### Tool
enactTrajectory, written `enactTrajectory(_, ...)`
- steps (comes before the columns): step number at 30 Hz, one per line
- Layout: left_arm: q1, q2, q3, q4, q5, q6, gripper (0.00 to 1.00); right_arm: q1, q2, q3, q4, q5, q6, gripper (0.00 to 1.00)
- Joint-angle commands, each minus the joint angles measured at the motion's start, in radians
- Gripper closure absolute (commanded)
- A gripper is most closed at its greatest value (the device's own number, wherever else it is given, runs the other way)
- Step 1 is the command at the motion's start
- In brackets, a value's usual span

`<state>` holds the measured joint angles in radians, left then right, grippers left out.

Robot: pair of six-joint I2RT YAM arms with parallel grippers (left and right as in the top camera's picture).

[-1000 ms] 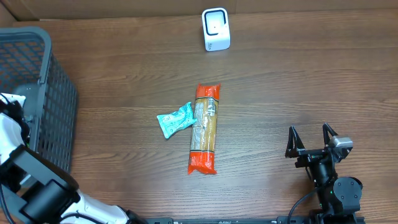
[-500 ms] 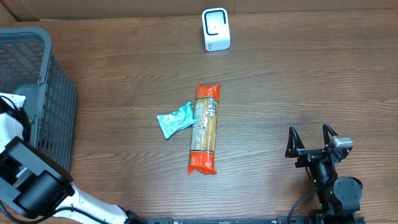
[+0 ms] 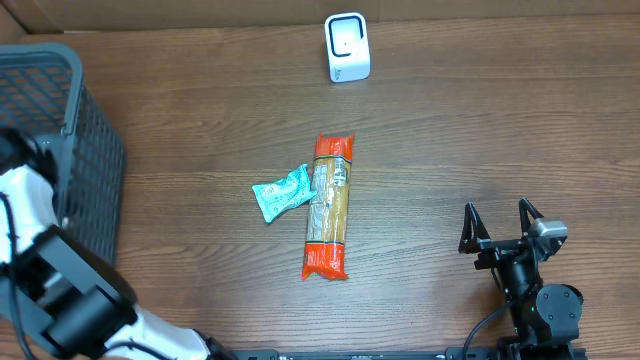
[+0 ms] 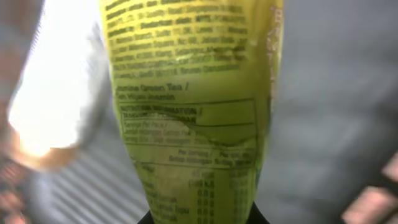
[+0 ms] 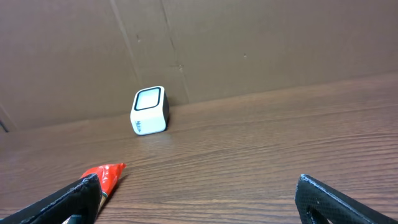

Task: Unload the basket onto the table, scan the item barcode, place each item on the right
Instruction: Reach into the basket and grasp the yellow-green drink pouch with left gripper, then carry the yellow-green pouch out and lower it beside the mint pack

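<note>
The tabletop beside the teal packet is bare, so the left gripper next needs to rise from the basket (image 3: 70,70), go to the right in the overhead view and lower to release there.
A green packet (image 4: 193,93) with printed ingredient and nutrition text fills the left wrist view. My left gripper (image 4: 202,219) is shut on its lower end, only the dark jaw tips showing at the bottom edge. No barcode shows on this face. In the overhead view the left arm (image 3: 25,205) reaches over the grey basket (image 3: 70,70), and its fingers are hidden there. The white scanner (image 3: 347,47) (image 5: 149,110) stands at the table's far side. My right gripper (image 3: 503,222) (image 5: 196,186) rests open at the near right, holding nothing.
A long orange-red packet (image 3: 330,205) (image 5: 104,175) lies mid-table with a small teal packet (image 3: 282,193) touching its left side. A brown cardboard wall (image 5: 249,43) runs behind the scanner. The basket occupies the left edge.
My left gripper has closed on the green packet, and the left arm has shifted slightly over the basket. The right arm and the packets on the table have not moved.
</note>
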<state>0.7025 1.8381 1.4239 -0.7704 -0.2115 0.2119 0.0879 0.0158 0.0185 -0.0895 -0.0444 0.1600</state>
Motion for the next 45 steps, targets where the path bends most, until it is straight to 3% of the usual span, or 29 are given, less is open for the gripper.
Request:
enactTrajectory(1, -0.050, -0.218, 0.081, 0.004, -0.003, -0.091, 0.96, 0.006, -0.007, -0.009, 0.006, 0.010, -0.001, 0.00)
enactTrajectory(11, -0.064, -0.541, 0.104, 0.015, 0.003, -0.238, 0.96, 0.006, -0.007, -0.009, 0.006, 0.010, -0.001, 0.00)
enactTrajectory(18, -0.122, -0.666, 0.104, -0.041, 0.281, -0.281, 0.96, 0.006, -0.007, -0.009, 0.006, 0.010, -0.001, 0.00)
enactTrajectory(22, -0.232, -0.695, 0.103, -0.123, 0.474, -0.323, 0.96, 0.006, -0.007, -0.009, 0.006, 0.010, -0.001, 0.00)
enactTrajectory(33, -0.583, -0.526, 0.074, -0.370, 0.481, -0.348, 0.96, 0.006, -0.007, -0.009, 0.006, 0.010, -0.001, 0.00)
enactTrajectory(38, -0.731, -0.371, 0.015, -0.385, 0.352, -0.430, 0.96, 0.006, -0.007, -0.009, 0.006, 0.010, -0.001, 0.00)
enactTrajectory(45, -0.809, -0.192, -0.031, -0.385, 0.223, -0.531, 0.96, 0.006, -0.007, -0.009, 0.006, 0.010, -0.001, 0.00)
